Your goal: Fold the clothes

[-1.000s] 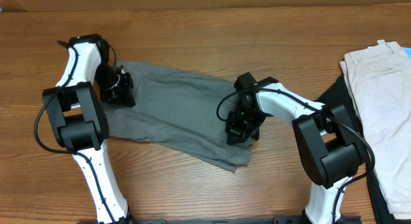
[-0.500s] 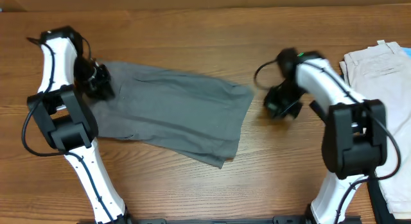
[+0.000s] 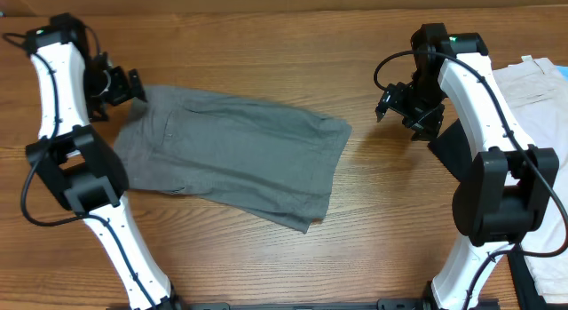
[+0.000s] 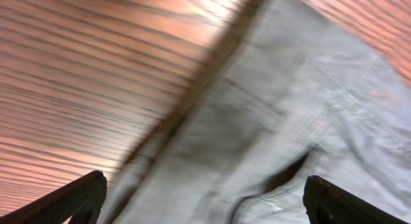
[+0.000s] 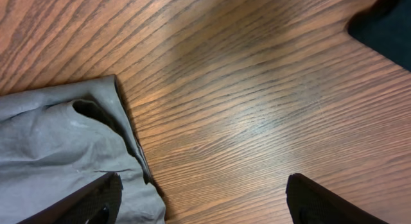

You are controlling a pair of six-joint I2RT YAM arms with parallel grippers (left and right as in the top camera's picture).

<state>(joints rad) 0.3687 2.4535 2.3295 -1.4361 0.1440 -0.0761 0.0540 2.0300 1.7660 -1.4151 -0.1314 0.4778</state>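
Observation:
My left gripper should go down next with open fingers onto the grey shorts' edge by the dark fold (image 3: 133,123) (image 4: 144,163), which is below it and runs between its fingers.
The grey shorts (image 3: 240,155) lie spread flat on the wooden table between the two arms. My left gripper (image 3: 127,85) hovers open at their top-left corner. In the left wrist view the grey cloth (image 4: 270,121) with a seam and a fold fills the space under the gripper (image 4: 205,198), and nothing is held. My right gripper (image 3: 397,106) stands open over bare wood just past the shorts' right edge. In the right wrist view the cloth's hem (image 5: 64,140) lies at the left, and the right gripper (image 5: 205,201) is empty.
Cream shorts (image 3: 532,123) lie at the table's right edge. A black garment (image 3: 446,148) lies partly under the right arm and shows as a dark corner (image 5: 385,25) in the right wrist view. Bare wood (image 3: 382,221) stretches in front of the shorts.
Both grippers went from shut to open and let go of the shorts. The left moved up and left, the right up and right. The shorts still reach about as far to the right.

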